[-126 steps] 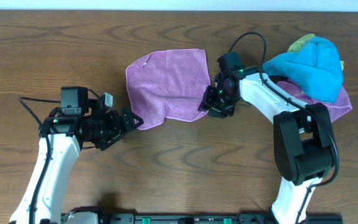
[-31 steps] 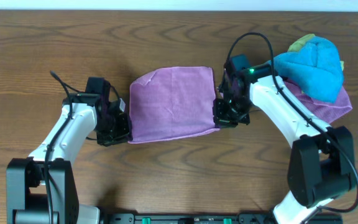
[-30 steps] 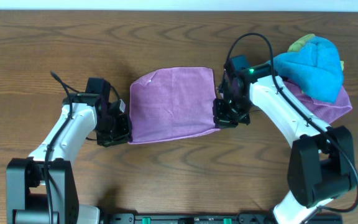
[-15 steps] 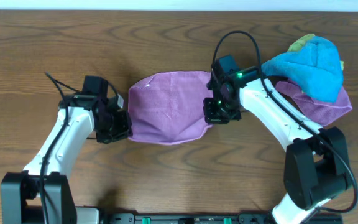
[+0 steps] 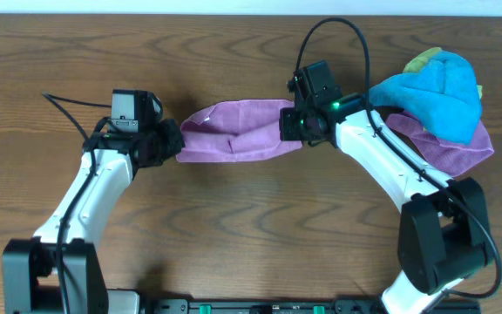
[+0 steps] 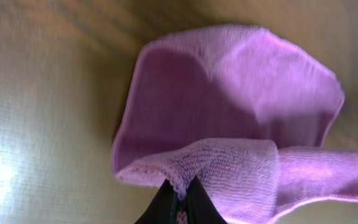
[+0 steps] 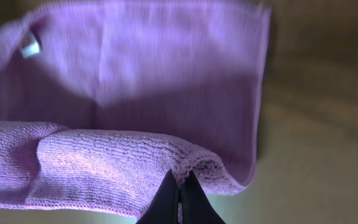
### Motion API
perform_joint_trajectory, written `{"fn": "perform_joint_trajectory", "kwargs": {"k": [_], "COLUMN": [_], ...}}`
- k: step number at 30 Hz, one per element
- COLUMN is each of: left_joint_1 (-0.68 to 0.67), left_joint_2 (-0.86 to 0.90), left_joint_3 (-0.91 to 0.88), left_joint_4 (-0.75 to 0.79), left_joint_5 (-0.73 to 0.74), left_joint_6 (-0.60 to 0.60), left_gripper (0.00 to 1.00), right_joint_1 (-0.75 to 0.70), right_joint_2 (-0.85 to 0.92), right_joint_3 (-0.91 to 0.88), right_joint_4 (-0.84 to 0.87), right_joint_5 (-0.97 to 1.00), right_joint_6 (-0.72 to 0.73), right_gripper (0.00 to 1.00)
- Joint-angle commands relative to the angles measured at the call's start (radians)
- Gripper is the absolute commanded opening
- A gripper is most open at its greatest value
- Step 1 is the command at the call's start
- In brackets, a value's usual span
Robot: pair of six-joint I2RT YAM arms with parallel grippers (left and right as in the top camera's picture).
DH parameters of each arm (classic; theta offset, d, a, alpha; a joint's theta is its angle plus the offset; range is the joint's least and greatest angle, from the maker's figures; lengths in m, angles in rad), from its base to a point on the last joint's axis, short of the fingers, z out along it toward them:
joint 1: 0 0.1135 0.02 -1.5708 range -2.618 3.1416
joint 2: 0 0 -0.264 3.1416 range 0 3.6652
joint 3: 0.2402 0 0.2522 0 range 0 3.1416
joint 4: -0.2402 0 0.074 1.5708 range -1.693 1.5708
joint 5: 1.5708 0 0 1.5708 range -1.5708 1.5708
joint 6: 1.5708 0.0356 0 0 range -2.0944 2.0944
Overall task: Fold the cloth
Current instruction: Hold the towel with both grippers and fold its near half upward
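My right gripper moves away from my base and down next, laying the held hem toward the cloth's far corner [image 5: 291, 102] [image 7: 263, 11], before it opens.
The purple cloth [image 5: 234, 139] hangs doubled over between my two grippers, above the wooden table [image 5: 251, 227]. My left gripper [image 5: 174, 148] is shut on its near left corner, and in the left wrist view the hem is pinched at my left gripper [image 6: 180, 194] with the cloth [image 6: 229, 118] curling away beyond. My right gripper [image 5: 291, 129] is shut on the near right corner. The right wrist view shows that hem clamped in my right gripper [image 7: 179, 186], with the cloth [image 7: 135, 81] and its white tag [image 7: 28, 46] lying flat below.
At the back right lies a pile: a blue cloth [image 5: 434, 92] on another purple cloth [image 5: 464, 148], with a green bit [image 5: 423, 59] at its top. The right arm's black cable [image 5: 329, 35] arches over the table's far part.
Both grippers have carried the cloth's near edge up and toward the far edge. The flat sheet has become a narrow doubled band between them.
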Motion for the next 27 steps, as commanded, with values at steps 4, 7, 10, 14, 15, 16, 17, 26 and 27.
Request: {"fn": "perform_joint_trajectory", "kwargs": {"k": [4, 7, 10, 14, 15, 16, 17, 26, 27], "left_joint_1": [0.002, 0.002, 0.002, 0.002, 0.002, 0.002, 0.002, 0.002, 0.002], "left_joint_2": [0.095, 0.141, 0.174, 0.205, 0.215, 0.223, 0.235, 0.320, 0.323], "left_joint_3": [0.009, 0.009, 0.010, 0.010, 0.010, 0.010, 0.010, 0.011, 0.013], "left_joint_4": [0.136, 0.195, 0.257, 0.340, 0.361, 0.377, 0.397, 0.509, 0.515], "left_joint_5": [-0.042, -0.042, -0.043, -0.047, -0.048, -0.050, -0.049, -0.049, -0.049], "left_joint_6": [-0.075, -0.092, -0.095, -0.096, -0.099, -0.102, -0.103, -0.118, -0.118], "left_gripper": [0.06, 0.06, 0.06, 0.06, 0.06, 0.06, 0.06, 0.06, 0.06], "right_joint_1": [0.003, 0.003, 0.001, -0.006, -0.008, -0.011, -0.013, -0.045, -0.051], "right_joint_2": [0.021, 0.052, 0.091, 0.144, 0.157, 0.164, 0.171, 0.180, 0.182], "right_joint_3": [-0.001, -0.001, -0.001, -0.001, -0.001, -0.001, 0.000, -0.001, -0.001], "right_joint_4": [0.128, 0.196, 0.244, 0.283, 0.289, 0.292, 0.294, 0.347, 0.358], "right_joint_5": [0.115, 0.135, 0.160, 0.172, 0.182, 0.188, 0.198, 0.260, 0.260], "right_joint_6": [-0.024, -0.046, -0.053, -0.068, -0.068, -0.068, -0.068, -0.068, -0.069], "right_gripper": [0.01, 0.02, 0.01, 0.01, 0.01, 0.01, 0.01, 0.01, 0.01]}}
